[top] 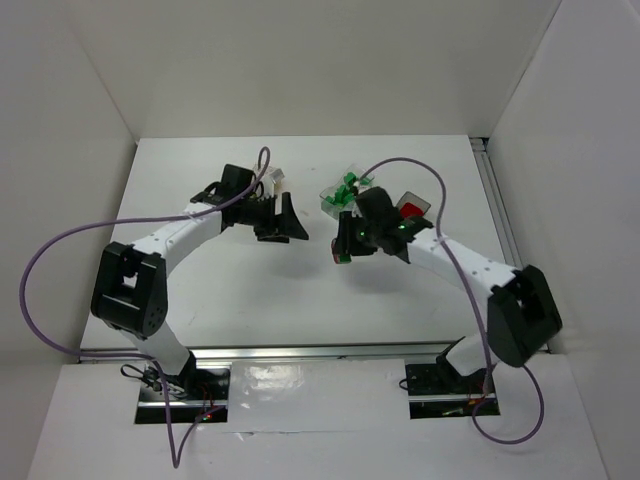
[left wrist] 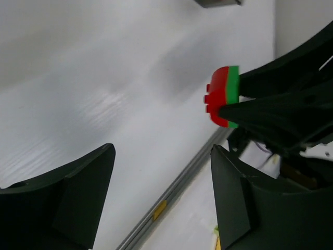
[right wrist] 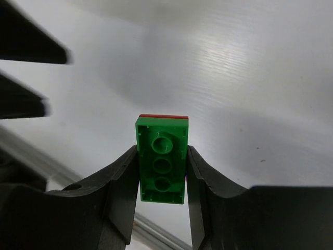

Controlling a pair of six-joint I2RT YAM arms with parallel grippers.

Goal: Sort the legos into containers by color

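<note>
My right gripper will next pull the green brick off the red one, carry it outward and release it there, as the clear tub (top: 328, 203) of green bricks is outward.
My right gripper (top: 345, 246) is shut on a green brick (right wrist: 161, 161) with a red brick (right wrist: 162, 115) stuck to its far side, held above the table. The stacked pair also shows in the left wrist view (left wrist: 223, 96). My left gripper (top: 285, 226) is open and empty, facing the pair from the left a short way off; its fingers (left wrist: 78, 198) stand wide apart. A clear tub (top: 328, 203) holding green bricks sits behind the right gripper. A tub with a red brick (top: 412, 207) is to its right. A third tub (top: 273, 182) is behind the left wrist.
White walls enclose the table on three sides. A metal rail (top: 320, 350) runs along the near edge and shows in the left wrist view (left wrist: 171, 192). Purple cables loop over both arms.
</note>
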